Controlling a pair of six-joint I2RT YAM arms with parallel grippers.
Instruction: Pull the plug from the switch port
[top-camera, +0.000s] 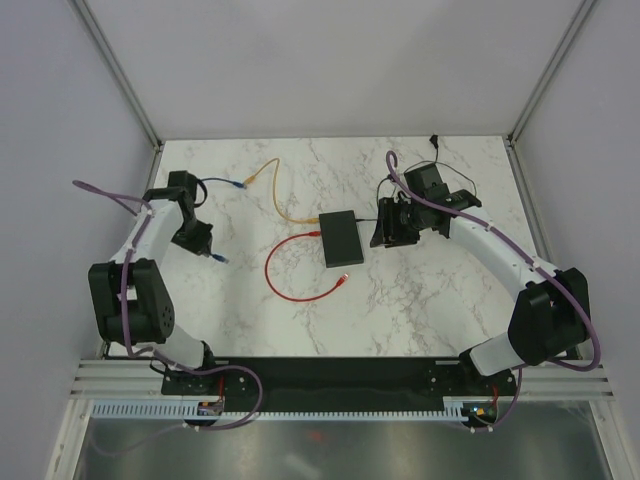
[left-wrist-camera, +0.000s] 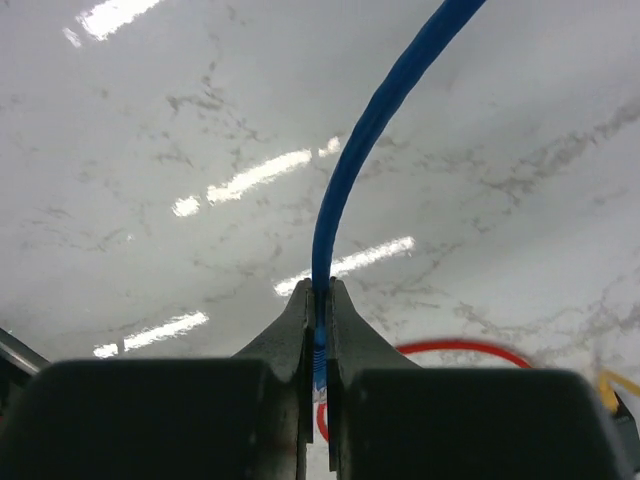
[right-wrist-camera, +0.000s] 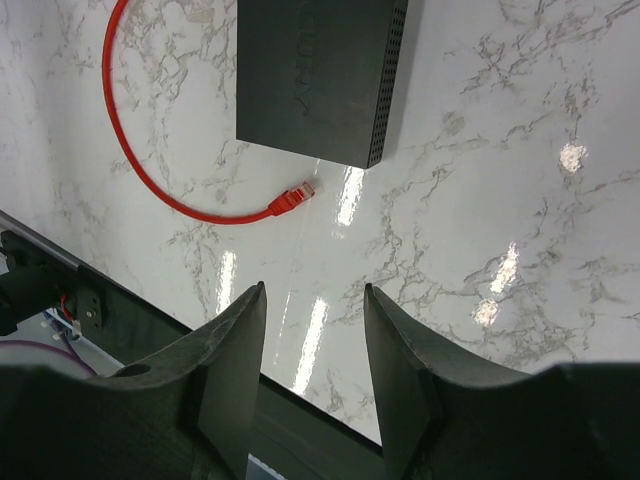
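The blue plug is clear of the switch (top-camera: 340, 238), so next my left gripper will move back and down to the bare tabletop nearer the bar (top-camera: 200, 289) and let go of the blue cable.
The black switch (top-camera: 340, 238) lies flat mid-table and also shows in the right wrist view (right-wrist-camera: 320, 75). A yellow cable (top-camera: 272, 190) runs to the switch's far left corner. A red cable (top-camera: 285, 272) loops in front of the switch, its plug (right-wrist-camera: 292, 200) lying loose. My left gripper (top-camera: 197, 240) is well left of the switch, shut on a blue cable (left-wrist-camera: 345, 190) just behind its plug (left-wrist-camera: 319, 355). My right gripper (top-camera: 385, 230) is close to the switch's right side, open and empty (right-wrist-camera: 315, 290).
A thin black lead (top-camera: 445, 170) runs from the switch's right side toward the back right corner. The blue cable's other end (top-camera: 240, 184) lies at the far left. White walls stand at the back and both sides. The black rail (top-camera: 330, 372) lines the near edge.
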